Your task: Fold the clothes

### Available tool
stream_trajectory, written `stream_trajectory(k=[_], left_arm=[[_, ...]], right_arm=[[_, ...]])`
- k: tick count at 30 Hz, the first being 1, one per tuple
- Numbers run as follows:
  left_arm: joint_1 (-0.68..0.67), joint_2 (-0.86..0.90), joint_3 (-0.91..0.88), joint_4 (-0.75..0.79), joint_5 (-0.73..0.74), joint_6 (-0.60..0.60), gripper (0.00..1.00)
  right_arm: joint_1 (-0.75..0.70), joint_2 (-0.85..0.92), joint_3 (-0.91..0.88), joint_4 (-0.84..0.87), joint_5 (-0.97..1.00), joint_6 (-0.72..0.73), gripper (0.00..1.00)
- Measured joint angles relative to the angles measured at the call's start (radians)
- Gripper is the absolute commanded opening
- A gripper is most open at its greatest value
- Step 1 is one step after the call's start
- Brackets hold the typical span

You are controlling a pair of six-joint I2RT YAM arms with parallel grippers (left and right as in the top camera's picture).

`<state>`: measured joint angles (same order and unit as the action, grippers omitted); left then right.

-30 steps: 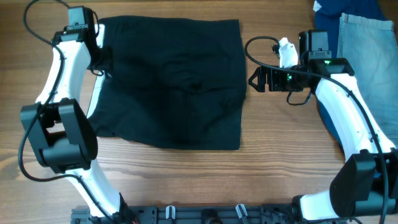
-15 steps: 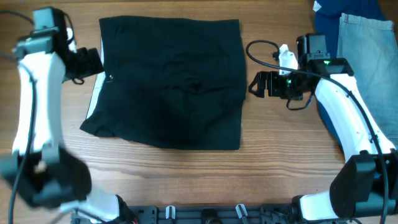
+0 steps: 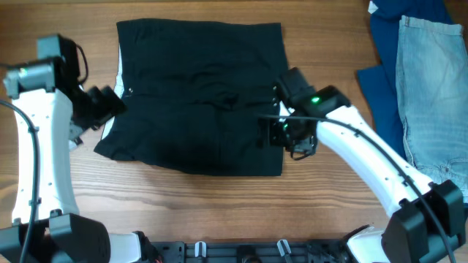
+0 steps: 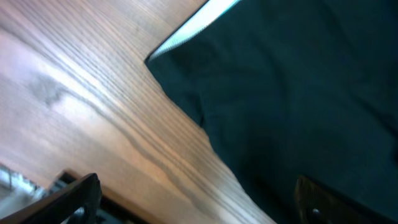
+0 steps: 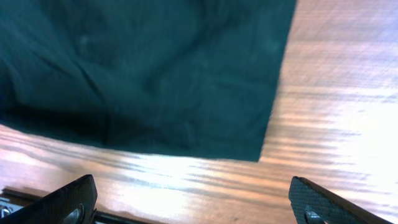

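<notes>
The near corner of the clothes at the white lining's end [image 3: 101, 148] [image 4: 153, 64] juts onto the bare wood below, so my left gripper will next lower its open fingers to that corner and close.
The black clothes [image 3: 201, 95] lie spread flat in the middle of the table, with a pale lining strip [image 3: 120, 67] showing along the left edge. My left gripper [image 3: 102, 108] hovers at that left edge, open and holding nothing. In the left wrist view its fingers [image 4: 73, 198] frame bare wood and the garment's black edge [image 4: 298, 93], with the white strip [image 4: 194, 23] above. My right gripper [image 3: 280, 136] is open over the garment's lower right part. The right wrist view shows the black cloth [image 5: 143, 74] and its corner [image 5: 260, 157] above the empty right gripper [image 5: 193, 205].
Light-blue denim jeans [image 3: 431, 88] and a dark blue cloth [image 3: 384, 91] lie at the far right of the wooden table [image 3: 329, 204]. A black rail [image 3: 241, 252] runs along the table's front edge.
The left gripper let go at the garment's top left, opened and swung down to its left edge. The right arm moved left from beside the garment to over its lower right part.
</notes>
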<state>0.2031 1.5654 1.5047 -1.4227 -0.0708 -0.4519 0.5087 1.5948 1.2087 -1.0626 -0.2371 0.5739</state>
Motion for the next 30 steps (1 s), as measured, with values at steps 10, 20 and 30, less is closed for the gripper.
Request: stream_trajectory(k=[10,20,30], left_arm=[[0.066,-0.216,-0.593,0.549,-0.018,-0.241,0.79],[0.226,-0.063,-0.737,0.9,-0.02,-0.288,0.6],[0.228,0.054,-0.732,0.97,0.057,-0.293,0.04]], right_arm=[[0.097,0.0,-0.017,0.046,0.014,0.087,1.0],[0.097,0.0,-0.017,0.089,0.014,0.091,1.0],[0.097,0.0,-0.057,0.101,0.046,0.176,0.99]])
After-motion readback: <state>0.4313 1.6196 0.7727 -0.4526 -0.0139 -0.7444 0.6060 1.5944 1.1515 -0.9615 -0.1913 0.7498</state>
